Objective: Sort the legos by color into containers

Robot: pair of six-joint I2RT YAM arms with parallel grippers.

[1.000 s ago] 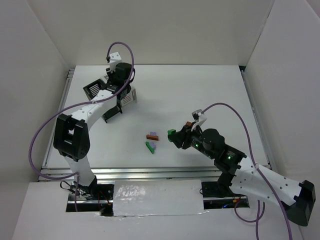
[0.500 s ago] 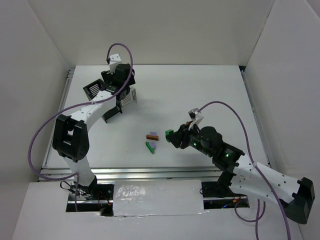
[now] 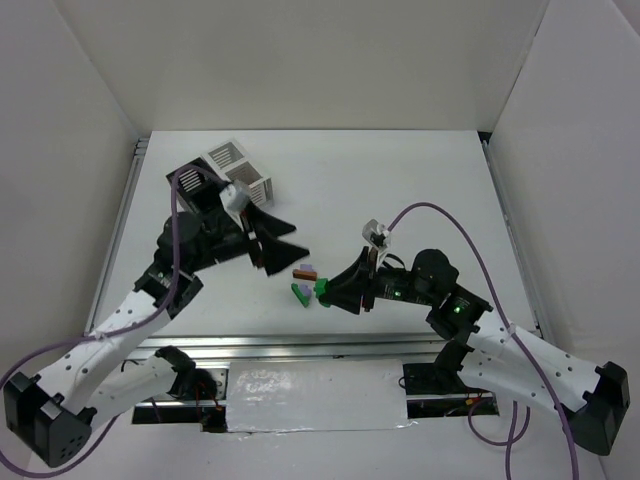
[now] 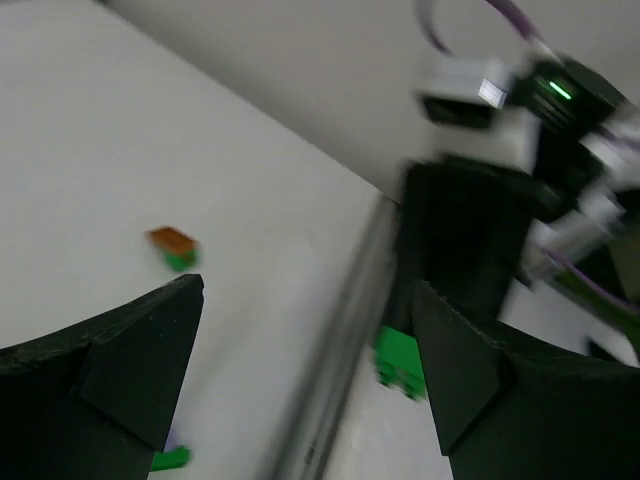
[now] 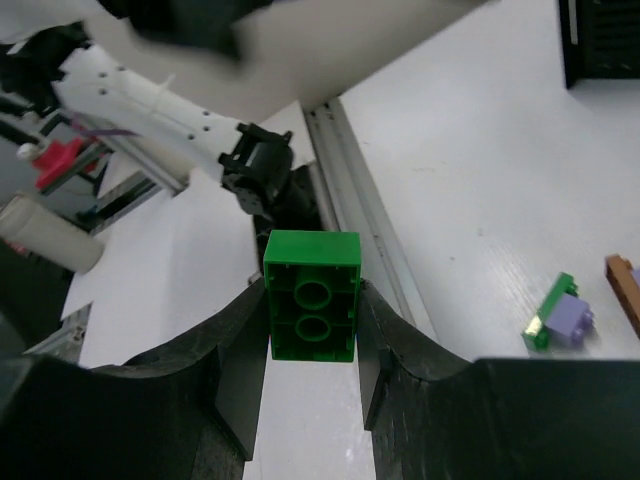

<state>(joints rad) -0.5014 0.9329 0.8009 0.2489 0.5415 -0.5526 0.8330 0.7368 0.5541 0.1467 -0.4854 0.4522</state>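
The green lego's loose end [image 3: 320, 288] [image 4: 395, 362] sticks out of the right gripper. My left gripper will move back and to the right in the top view, around that end.
My right gripper [image 5: 311, 305] is shut on a green lego [image 5: 311, 308], holding it in the air near the table's front, just right of the loose legos [image 3: 322, 290]. On the table lie a brown-and-purple lego [image 3: 305, 271] and a green-and-purple lego [image 3: 300, 293], the latter also in the right wrist view [image 5: 557, 318]. My left gripper [image 3: 290, 236] stands wide open above the table, left of these legos, with nothing between its fingers [image 4: 100, 370]. The black container [image 3: 195, 180] and the white container [image 3: 238, 165] sit joined at the back left.
White walls enclose the table on three sides. A metal rail [image 3: 300, 345] runs along the front edge, between the arm bases. The left wrist view is blurred; it shows the right gripper's green lego [image 4: 400, 362] and a brown-topped lego [image 4: 172, 245].
My left arm has swung from over the containers up and toward the table's middle, and its gripper has opened. My right gripper has carried the green lego leftward, close to the loose legos.
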